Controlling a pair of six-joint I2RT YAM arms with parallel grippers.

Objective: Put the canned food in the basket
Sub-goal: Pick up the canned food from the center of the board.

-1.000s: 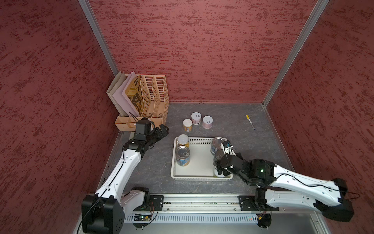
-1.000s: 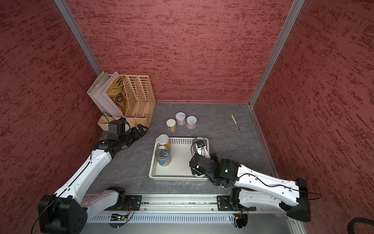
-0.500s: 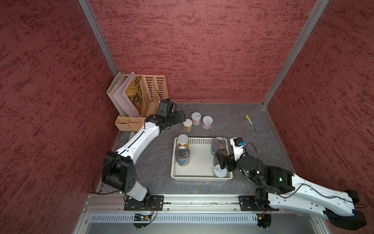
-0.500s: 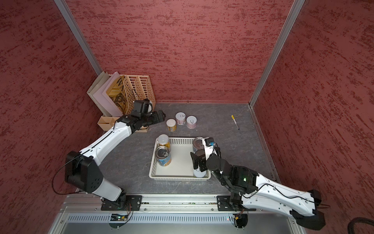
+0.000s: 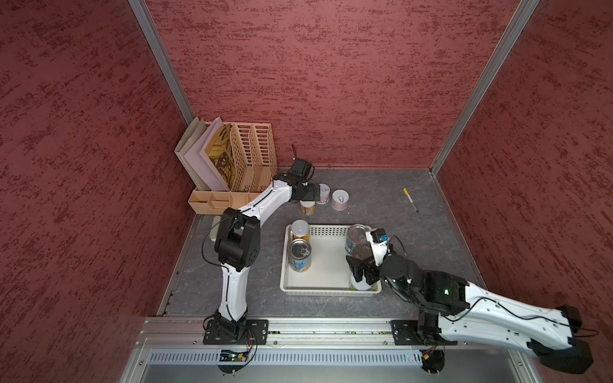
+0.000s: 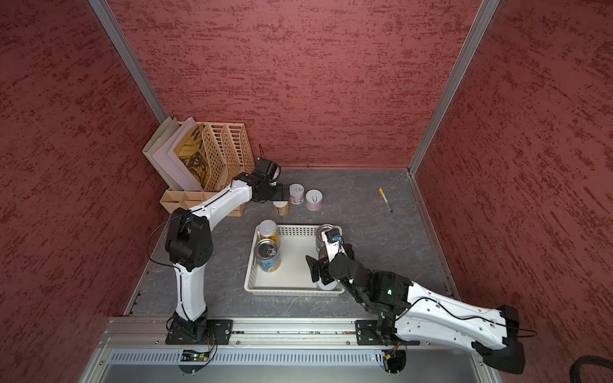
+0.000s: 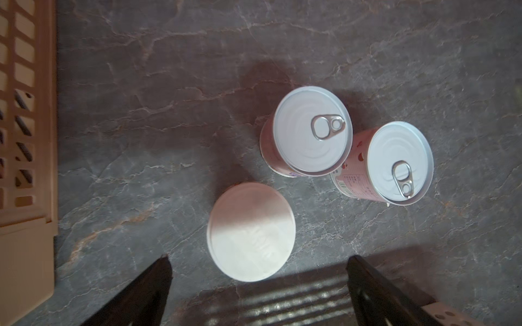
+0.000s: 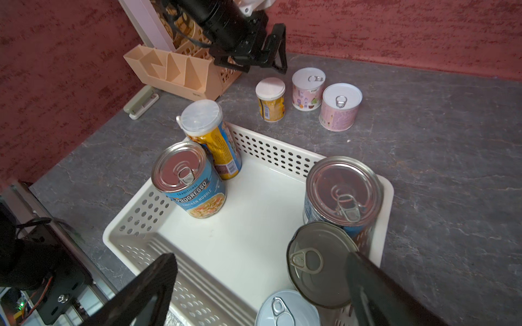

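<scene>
I should lower my left gripper next until its fingers are on either side of the small yellow can's white lid [image 5: 307, 204], then close them. This can is still standing outside the basket [image 5: 326, 265].
The white perforated basket [image 5: 326, 265] holds several cans: a yellow one with a plastic lid [image 5: 299, 229], a blue soup can [image 5: 299, 254], a blue can [image 5: 356, 233], a dark-topped can [image 8: 319, 262] and a white-topped can [image 8: 285, 310]. Behind the basket stand a small yellow can [image 5: 307, 208] and two pink cans [image 5: 323, 193] [image 5: 340, 199]. My left gripper [image 7: 258, 262] hangs open above the small yellow can's white lid [image 7: 251, 231], holding nothing. Over the basket's near right corner my right gripper [image 8: 261, 261] is open and empty, one finger crossing the dark-topped can.
A beige slotted file organizer [image 5: 245, 156] with a pen tray [image 5: 215, 200] fills the back left corner, close to my left arm. A yellow-capped pen [image 5: 410, 199] lies at the back right. A stapler [image 8: 141, 101] rests left of the basket. Red walls enclose three sides.
My left arm has swung from beside the organizer's tray to the back, over the three standing cans. My right arm has lifted a little and stayed over the basket's near right corner.
</scene>
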